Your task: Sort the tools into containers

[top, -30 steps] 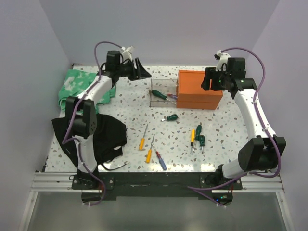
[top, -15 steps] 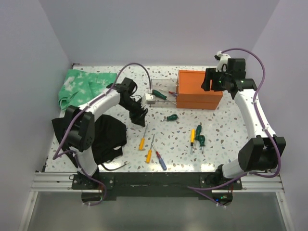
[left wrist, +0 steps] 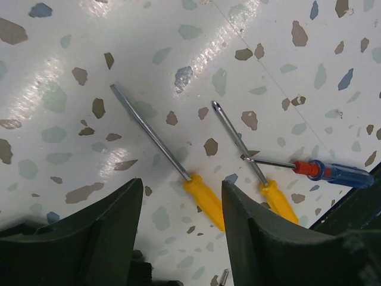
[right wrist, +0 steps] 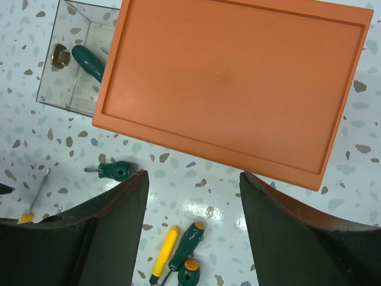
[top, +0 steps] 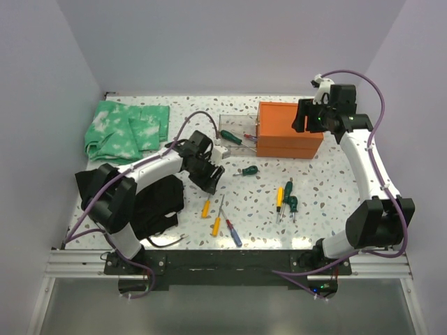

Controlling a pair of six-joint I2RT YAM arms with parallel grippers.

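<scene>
The yellow screwdriver's handle still lies below the left gripper's open fingers and nearer to my base, so the left gripper should next move back and lower onto the handle near the screwdriver's metal shaft and close there.
The orange chest stands at the back right with one clear drawer pulled out to the left, a green-handled screwdriver inside. My left gripper is open and empty, just above a yellow-handled screwdriver. In the left wrist view that screwdriver's handle lies between my open fingers; a second yellow one and a red-and-blue one lie to the right. My right gripper is open and empty over the chest's lid.
A stubby green screwdriver lies mid-table. A yellow and two green screwdrivers lie front right. A green cloth is at the back left, a black cloth at the front left under my left arm.
My left arm has swung from the back, near the open drawer, forward and down to the yellow screwdrivers. The right arm has not moved.
</scene>
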